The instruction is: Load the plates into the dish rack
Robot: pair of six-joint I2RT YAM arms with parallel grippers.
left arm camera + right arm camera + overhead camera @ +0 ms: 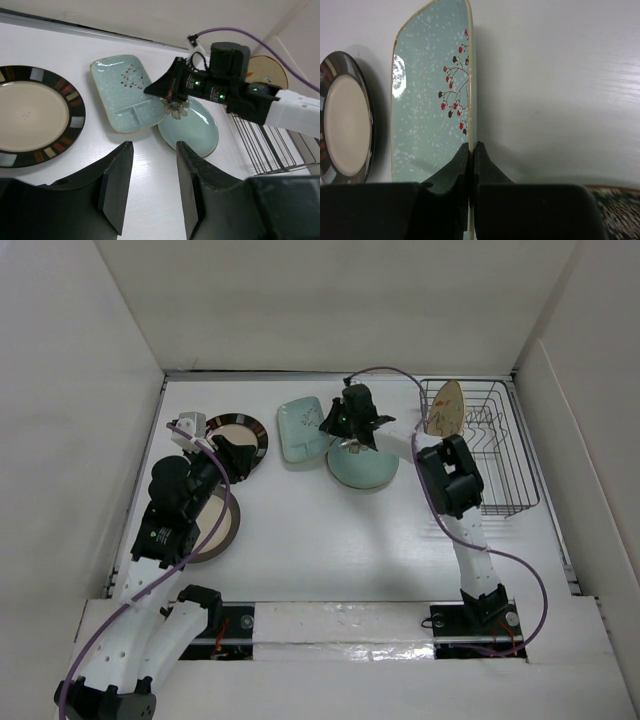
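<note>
The rack wires beside the leaf plate are empty, so the robot's right gripper should next rise, move right in the top view, lower the mint plate point(302, 430) into them and let it go.
My right gripper point(338, 421) is shut on the right rim of the pale mint rectangular plate point(302, 430); the right wrist view shows the fingers point(465, 160) pinching that rim point(470, 75). The plate's right edge overlaps the teal round plate point(362, 466). The dark-rimmed cream plate point(236, 438) lies to the left. My left gripper point(243, 455) is open and empty above its near edge. The grey-brown-rimmed cream plate point(218, 526) lies partly under the left arm. The tan leaf plate point(443, 407) stands in the dish rack point(505, 475).
White walls enclose the table on the left, back and right. The rack stands against the right wall. In the left wrist view the right arm point(250, 97) reaches across above the teal plate point(195, 127) towards the mint plate point(125, 92).
</note>
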